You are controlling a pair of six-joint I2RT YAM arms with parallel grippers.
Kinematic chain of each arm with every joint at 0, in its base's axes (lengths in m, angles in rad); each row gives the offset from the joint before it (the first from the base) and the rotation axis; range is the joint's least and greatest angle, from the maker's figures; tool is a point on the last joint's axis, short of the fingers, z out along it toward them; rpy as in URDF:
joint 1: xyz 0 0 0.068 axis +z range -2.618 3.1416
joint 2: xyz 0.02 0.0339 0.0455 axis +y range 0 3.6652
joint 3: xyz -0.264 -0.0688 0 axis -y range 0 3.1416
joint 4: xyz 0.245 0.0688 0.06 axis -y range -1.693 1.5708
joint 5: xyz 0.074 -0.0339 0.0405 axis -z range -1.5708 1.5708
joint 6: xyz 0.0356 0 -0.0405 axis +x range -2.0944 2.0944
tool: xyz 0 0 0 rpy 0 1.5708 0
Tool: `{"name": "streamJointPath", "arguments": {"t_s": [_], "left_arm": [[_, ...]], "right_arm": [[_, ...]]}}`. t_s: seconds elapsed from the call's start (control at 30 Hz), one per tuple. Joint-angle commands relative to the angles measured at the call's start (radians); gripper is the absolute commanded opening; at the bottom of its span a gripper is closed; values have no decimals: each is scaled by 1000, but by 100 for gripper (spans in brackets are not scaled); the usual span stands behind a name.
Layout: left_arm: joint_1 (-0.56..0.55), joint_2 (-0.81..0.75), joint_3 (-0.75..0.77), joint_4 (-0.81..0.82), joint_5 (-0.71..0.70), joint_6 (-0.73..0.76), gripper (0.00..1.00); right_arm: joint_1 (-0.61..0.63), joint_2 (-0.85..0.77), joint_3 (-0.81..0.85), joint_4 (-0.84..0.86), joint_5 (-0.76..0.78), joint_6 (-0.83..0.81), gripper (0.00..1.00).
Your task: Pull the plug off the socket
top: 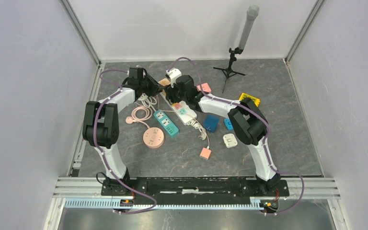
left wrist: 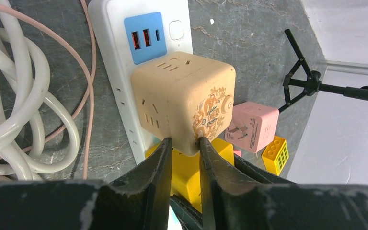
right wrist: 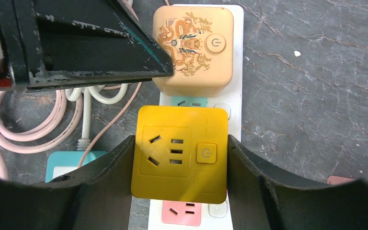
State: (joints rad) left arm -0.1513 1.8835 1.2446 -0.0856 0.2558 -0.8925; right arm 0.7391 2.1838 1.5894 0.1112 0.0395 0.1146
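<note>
My right gripper rises next, moves to the right in the top view and lowers there to release, since bare tabletop shows past the pink cube adapter.
A white power strip [right wrist: 237, 96] lies on the grey table, with a beige dragon-printed cube plug [left wrist: 182, 91] and a yellow cube plug [right wrist: 179, 153] seated side by side in it. My left gripper [left wrist: 184, 146] pinches the beige cube's lower corner, both fingertips touching it. My right gripper [right wrist: 179, 163] is shut on the yellow cube, its fingers flat against the left and right sides. In the top view both grippers [top: 154, 87] [top: 175, 96] meet over the far end of the strip [top: 188, 115]. The plugs' pins are hidden.
White cable coils [left wrist: 9, 105] and a pink cord [right wrist: 9, 129] lie left of the strip. A teal strip [top: 166, 122], a round pink socket [top: 153, 137], a pink cube adapter [left wrist: 254, 127], a yellow brick [left wrist: 275, 153] and a tripod [top: 232, 62] stand nearby.
</note>
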Motion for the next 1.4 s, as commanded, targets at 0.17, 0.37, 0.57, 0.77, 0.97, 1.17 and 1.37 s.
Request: {"name": "streamJointPath", "arguments": {"t_s": [0.17, 0.37, 0.57, 0.77, 0.97, 1.17, 1.37], "left_arm": [[7, 103, -64, -291, -93, 39, 16], [8, 107, -62, -293, -90, 41, 16], [8, 107, -62, -295, -87, 49, 16], [8, 96, -49, -295, -71, 56, 16], [8, 48, 8, -286, -10, 83, 26], [7, 10, 134, -304, 57, 133, 50], [7, -86, 176, -318, 48, 160, 71]], "right_arm": [[-18, -170, -162, 255, -49, 73, 0], [-11, -175, -132, 265, -109, 57, 0], [24, -174, -147, 238, -46, -17, 0], [14, -268, -181, 233, 21, -20, 0], [-69, -443, -315, 197, 89, 54, 0], [-212, -597, -516, 122, 118, 132, 0], [-337, -656, -663, 81, 49, 159, 2]]}}
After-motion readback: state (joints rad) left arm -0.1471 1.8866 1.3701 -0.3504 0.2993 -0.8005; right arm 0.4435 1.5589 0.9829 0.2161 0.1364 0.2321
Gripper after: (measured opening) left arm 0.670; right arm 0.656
